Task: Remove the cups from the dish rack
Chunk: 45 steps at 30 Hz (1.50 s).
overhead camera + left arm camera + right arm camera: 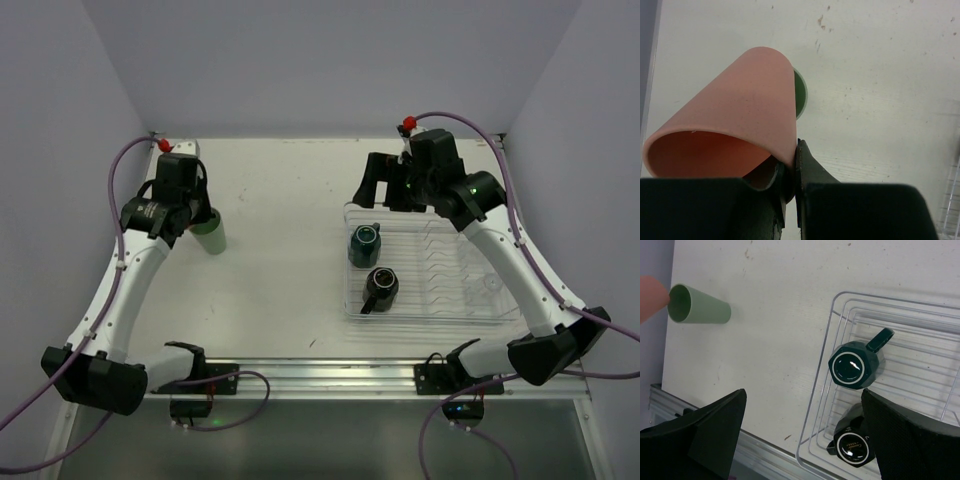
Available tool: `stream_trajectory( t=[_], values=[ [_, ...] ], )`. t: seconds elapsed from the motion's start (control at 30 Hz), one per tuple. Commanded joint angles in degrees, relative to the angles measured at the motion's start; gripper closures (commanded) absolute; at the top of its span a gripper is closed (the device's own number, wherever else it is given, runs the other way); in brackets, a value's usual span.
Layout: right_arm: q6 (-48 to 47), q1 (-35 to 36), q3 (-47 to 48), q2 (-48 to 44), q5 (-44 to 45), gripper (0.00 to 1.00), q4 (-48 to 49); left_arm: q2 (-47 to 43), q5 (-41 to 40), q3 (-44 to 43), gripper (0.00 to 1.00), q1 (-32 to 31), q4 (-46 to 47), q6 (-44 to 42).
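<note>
The pink tumbler's base is hanging off-centre from the pale green tumbler's opening [799, 94]. My left gripper should go down and move away from the side next, over that opening.
The see-through dish rack [500, 315] lies on the right half of the table. A dark teal mug [364, 243] and a black mug [380, 288] sit bottom-up at its left end. From the right wrist I see the teal mug [855, 365], the black mug [852, 445] and the rack's rim [824, 360]. My right gripper [385, 185] hangs open above the rack's back left corner, fingers [715, 432] wide, holding nothing. My left gripper [185, 200] is shut on the rim of a pink tumbler [740, 110], held tilted above the table at the far left. A pale green tumbler [211, 236] stands right beside it.
The pale green tumbler [700, 310] stands near the table's left side, with the grey side wall [60, 120] close behind the left arm. A metal rail [330, 375] runs along the near edge between the two arm bases. White tabletop [280, 250] separates the tumblers from the rack.
</note>
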<state>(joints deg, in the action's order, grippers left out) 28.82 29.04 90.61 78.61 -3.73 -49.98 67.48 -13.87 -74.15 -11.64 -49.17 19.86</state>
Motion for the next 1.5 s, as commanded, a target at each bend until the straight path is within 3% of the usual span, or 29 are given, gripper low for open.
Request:
stream_trajectory(
  t=[0.0, 0.83, 1.1, 1.47],
  values=[
    [-1.2, 0.0, -0.4, -0.6, 1.0, 0.01, -0.4, 0.7, -1.1, -2.1, 1.00, 0.3, -1.4, -1.8],
    [-2.0, 0.0, -2.1, -0.2, 3.6, 0.01, -1.5, 2.7, 2.2, 0.9, 0.95, 0.0, -1.4, -2.0],
    [-1.7, 0.0, -1.7, 1.4, 3.6, 0.01, -1.0, 2.5, 2.1, 1.9, 0.98, -0.2, -1.0, -2.1],
    [-2.2, 0.1, -3.2, 3.5, 7.0, 0.01, -1.6, 4.2, 1.5, 3.1, 0.68, -0.3, 1.3, -2.6]
  ],
)
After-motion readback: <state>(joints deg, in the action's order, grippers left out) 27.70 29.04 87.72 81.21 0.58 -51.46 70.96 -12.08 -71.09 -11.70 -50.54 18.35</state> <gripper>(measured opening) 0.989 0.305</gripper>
